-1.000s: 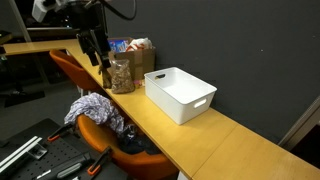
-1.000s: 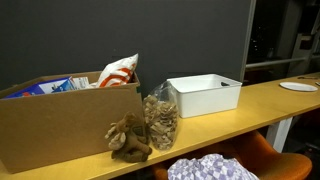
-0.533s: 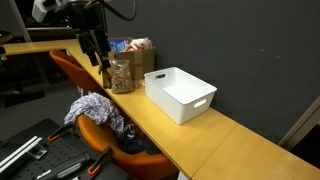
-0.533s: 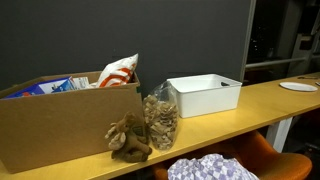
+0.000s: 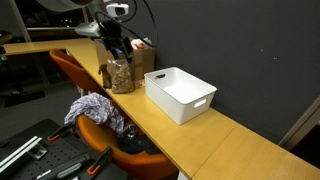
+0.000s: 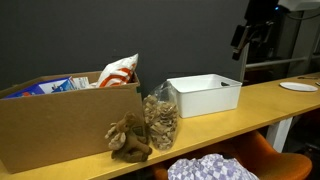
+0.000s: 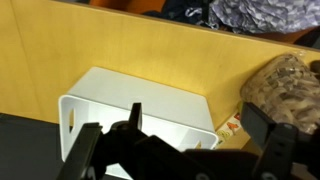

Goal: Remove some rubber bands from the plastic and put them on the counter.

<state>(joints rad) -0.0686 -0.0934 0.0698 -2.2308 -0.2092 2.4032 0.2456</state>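
Note:
My gripper moves toward the right in the wrist view next, then down onto the rubber bands at the bag's top [image 6: 162, 98], since it hangs high over the bin.
A clear plastic bag full of tan rubber bands [image 5: 120, 75] stands on the wooden counter [image 5: 215, 140], between a cardboard box and a white bin. It also shows in an exterior view [image 6: 160, 120] and at the right edge of the wrist view [image 7: 285, 85]. A brown stuffed toy moose lies on the counter in front of the box. My gripper [image 5: 118, 40] hangs high above the counter, apart from the bag. In an exterior view it [image 6: 250, 35] is at the upper right. In the wrist view the gripper [image 7: 200, 125] is open and empty over the bin.
The white bin [image 5: 180, 93] [image 6: 205, 93] [image 7: 110, 95] is empty. The cardboard box [image 6: 60, 125] holds snack packets. An orange chair with a patterned cloth [image 5: 95, 108] stands at the counter's front edge. A white plate [image 6: 298, 87] lies at the far end.
The gripper has swung towards the box, from out of view at the right, to a spot a little lower, over the bag and bin, and now shows at the upper right of an exterior view. The bag and toy moose have not moved.

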